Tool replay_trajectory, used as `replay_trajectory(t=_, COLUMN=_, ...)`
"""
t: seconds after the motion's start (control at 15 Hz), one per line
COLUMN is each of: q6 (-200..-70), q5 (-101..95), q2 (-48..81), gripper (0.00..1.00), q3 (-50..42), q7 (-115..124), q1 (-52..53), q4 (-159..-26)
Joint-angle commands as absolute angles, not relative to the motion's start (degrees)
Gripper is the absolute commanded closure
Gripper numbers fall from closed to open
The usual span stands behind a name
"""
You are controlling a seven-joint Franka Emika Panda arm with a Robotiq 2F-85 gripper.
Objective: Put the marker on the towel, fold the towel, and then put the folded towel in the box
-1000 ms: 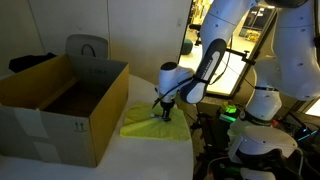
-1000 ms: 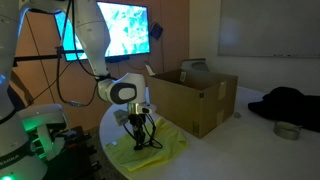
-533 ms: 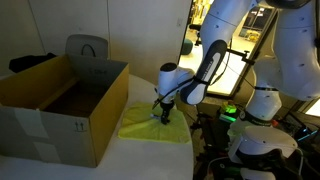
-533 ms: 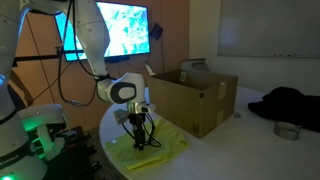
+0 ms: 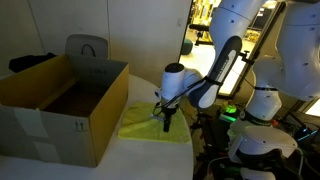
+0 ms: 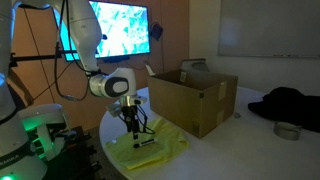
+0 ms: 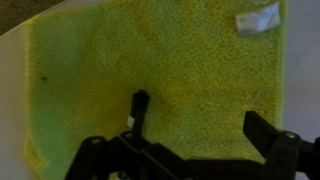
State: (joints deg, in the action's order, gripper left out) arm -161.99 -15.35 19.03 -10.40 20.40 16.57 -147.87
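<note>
Next, my gripper lowers toward the right in the wrist view onto the towel's edge by the white tag, as that edge lies below it on that side.
The yellow-green towel (image 5: 140,126) (image 6: 162,150) lies flat on the white table beside the brown cardboard box (image 5: 60,115) (image 6: 190,100). In the wrist view the towel (image 7: 110,55) fills the frame. The thin dark marker (image 7: 138,106) lies on it, between the spread fingers and closer to the left one. My gripper (image 7: 178,136) is open and holds nothing. In both exterior views the gripper (image 5: 166,121) (image 6: 135,136) points straight down just above the towel. The marker is easy to make out on the towel in the second exterior view.
A white tag (image 7: 258,20) sits at the towel's far corner. A grey chair (image 5: 87,47) stands behind the box. A robot base with green lights (image 5: 232,112) (image 6: 40,125) crowds the table's edge. Dark cloth (image 6: 285,100) and a small round dish (image 6: 287,130) lie beyond the box.
The jaws have spread apart and let go of the marker, which now rests on the towel. The arm's upper links have shifted a little; the towel and box have not moved.
</note>
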Motion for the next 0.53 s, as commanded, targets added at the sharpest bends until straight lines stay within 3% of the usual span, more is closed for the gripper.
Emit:
replay_trajectory(t=0.0, q6=-165.59, q5=-12.64, q2=20.35, gripper=0.00, q3=-4.17, q7=15.09, q1=13.99, q4=-147.55)
replay_trajectory(t=0.47, q6=-166.21, q5=-7.87, q2=26.19, gripper=0.00, q3=2.62, q7=5.61, q1=9.66, q4=-144.21)
